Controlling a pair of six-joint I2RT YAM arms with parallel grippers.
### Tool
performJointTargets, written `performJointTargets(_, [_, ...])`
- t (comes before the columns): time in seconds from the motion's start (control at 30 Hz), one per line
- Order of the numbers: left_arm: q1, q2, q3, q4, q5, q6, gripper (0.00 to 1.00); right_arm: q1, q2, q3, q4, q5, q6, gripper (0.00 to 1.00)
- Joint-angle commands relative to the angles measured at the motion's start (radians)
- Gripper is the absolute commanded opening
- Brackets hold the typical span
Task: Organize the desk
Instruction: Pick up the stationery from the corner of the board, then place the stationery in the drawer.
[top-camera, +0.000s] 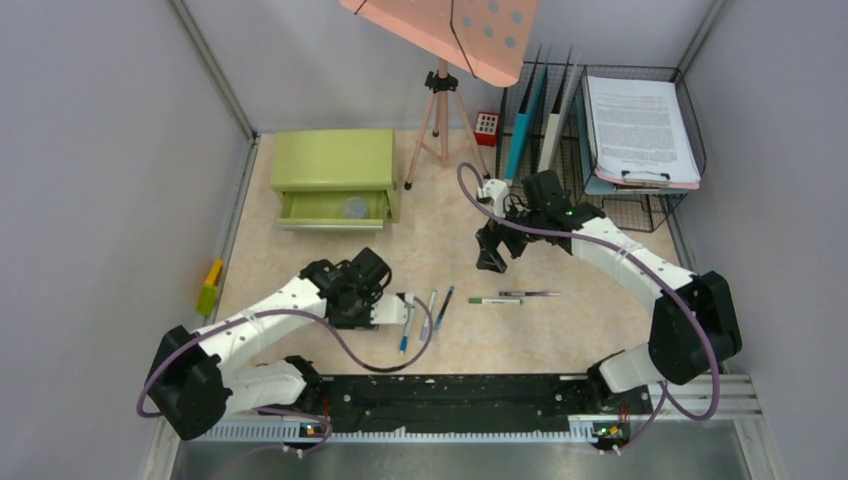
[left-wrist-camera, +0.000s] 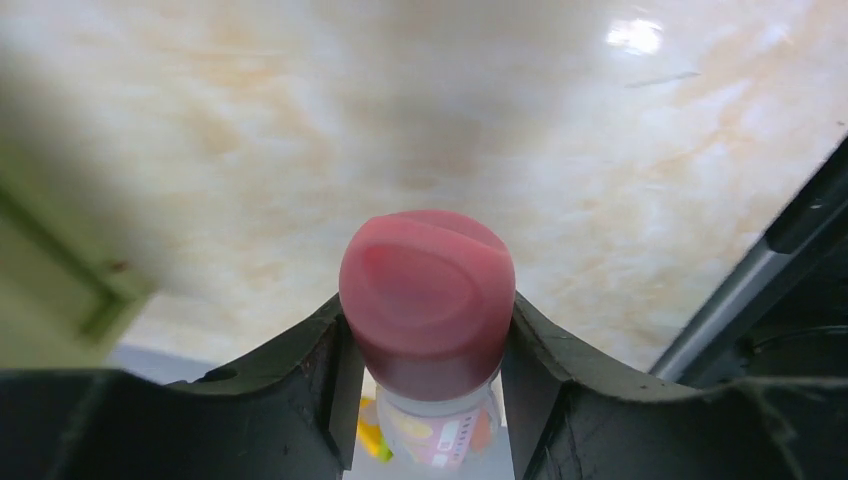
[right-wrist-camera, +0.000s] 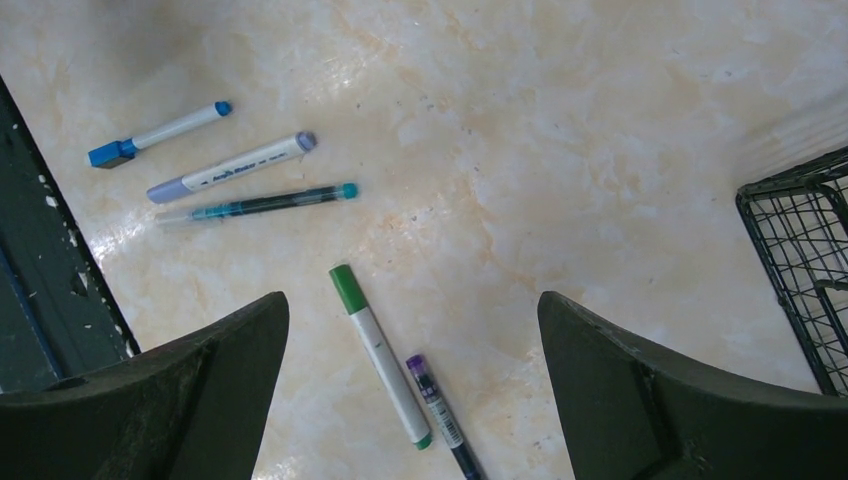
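The left gripper rises and moves outward over the drawer's empty part (top-camera: 309, 207), which lies outward of it, next. It then releases the bottle where the round container leaves room.
A small clear bottle with a pink cap (left-wrist-camera: 428, 300) sits between the fingers of my left gripper (left-wrist-camera: 427, 312), which is shut on the cap. In the top view that gripper (top-camera: 392, 303) is low over the desk (top-camera: 560, 335), just left of three pens. These are a blue marker (right-wrist-camera: 160, 133), a lavender marker (right-wrist-camera: 232, 168) and a teal pen (right-wrist-camera: 262, 203). My right gripper (right-wrist-camera: 412, 310) hangs open above a green marker (right-wrist-camera: 380, 355) and a purple pen (right-wrist-camera: 440, 410), touching neither. From above, the right gripper (top-camera: 490, 255) is near the desk's middle.
A green drawer cabinet (top-camera: 335, 160) stands at the back left with its drawer pulled out. A tripod (top-camera: 440, 110), a small red device (top-camera: 487, 127), upright folders (top-camera: 530, 120) and a wire tray of papers (top-camera: 640, 130) fill the back. A yellow-green object (top-camera: 210, 287) lies by the left wall.
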Motion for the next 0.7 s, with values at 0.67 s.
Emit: performJointTargets(0.67, [0.32, 0.089, 0.568, 0.161, -0.066, 0.378, 0.0, -0.02, -0.039, -0.019, 0.067, 0.012, 0.002, 0.93])
